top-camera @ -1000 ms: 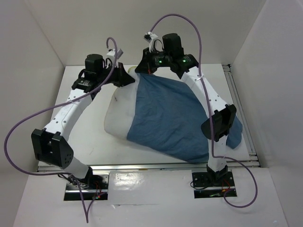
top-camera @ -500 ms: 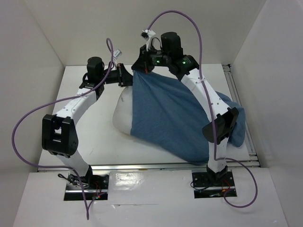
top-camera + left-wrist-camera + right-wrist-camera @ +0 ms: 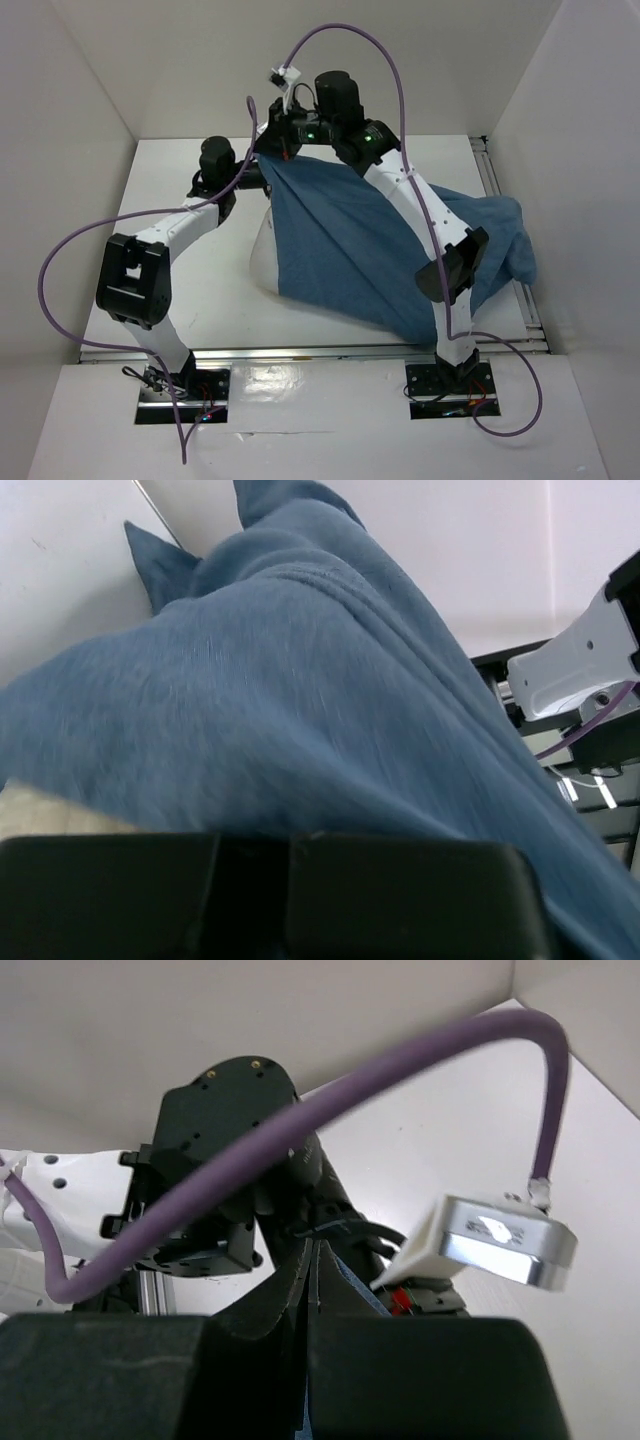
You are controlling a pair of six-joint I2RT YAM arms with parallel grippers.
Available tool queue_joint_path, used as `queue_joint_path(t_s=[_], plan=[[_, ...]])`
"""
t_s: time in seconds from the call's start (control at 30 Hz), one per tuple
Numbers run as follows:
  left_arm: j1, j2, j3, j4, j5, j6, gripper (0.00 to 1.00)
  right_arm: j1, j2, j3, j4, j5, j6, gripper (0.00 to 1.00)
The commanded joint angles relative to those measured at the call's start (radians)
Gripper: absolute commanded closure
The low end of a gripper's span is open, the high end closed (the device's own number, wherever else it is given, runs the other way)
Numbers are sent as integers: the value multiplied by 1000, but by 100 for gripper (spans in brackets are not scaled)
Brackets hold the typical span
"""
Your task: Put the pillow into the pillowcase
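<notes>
The far tabletop lies below and to the left in the top view, so the robot's left gripper will next lower the pillowcase's tented corner to that side and let it go.
The blue pillowcase (image 3: 350, 240) hangs stretched like a tent from its far-left corner down to the table's right side. My right gripper holds that raised corner, and my left gripper holds the pillow. My right gripper (image 3: 275, 145) is shut on the hem, and a blue sliver of the pillowcase (image 3: 356, 1286) shows beside its closed fingers (image 3: 312, 1250). My left gripper (image 3: 255, 175) sits just below and left of it. It is shut on the pillow, and the pillowcase (image 3: 300, 700) fills its view above the jaws (image 3: 290, 840). Only a pale strip of the pillow (image 3: 262, 250) shows at the case's left edge, and a cream patch of it (image 3: 40, 810) sits beside the jaws.
White walls enclose the table (image 3: 180, 300) on three sides. A metal rail (image 3: 500, 215) runs along the right edge. Purple cables (image 3: 340, 30) loop above both arms. The left arm's wrist (image 3: 215, 1160) sits right in front of the right gripper.
My right gripper has moved left and upward with the pillowcase corner. The cloth is pulled tauter and covers more of the pillow. The case's loose right end has swung further right.
</notes>
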Motion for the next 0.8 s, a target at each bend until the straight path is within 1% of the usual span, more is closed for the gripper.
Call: queue_joint_path(t_s=[0.0, 0.27, 0.43, 0.67, 0.7, 0.73, 0.77], plan=[[-59, 10, -42, 136, 15, -109, 100, 99, 10, 91, 275, -69, -5, 100], [-68, 50, -85, 259, -17, -247, 100, 156, 10, 36, 367, -69, -6, 100], [-68, 94, -94, 339, -37, -325, 100, 211, 10, 36, 399, -59, -50, 100], [-68, 112, -84, 360, -46, -329, 100, 247, 19, 27, 412, -20, -59, 100], [-68, 112, -84, 336, -46, -329, 100, 247, 19, 27, 392, 18, -82, 98], [-68, 112, -84, 322, -37, -310, 100, 247, 4, 1, 380, 47, -97, 91], [-68, 103, -84, 302, -37, -280, 100, 247, -7, -18, 370, 76, -108, 68]])
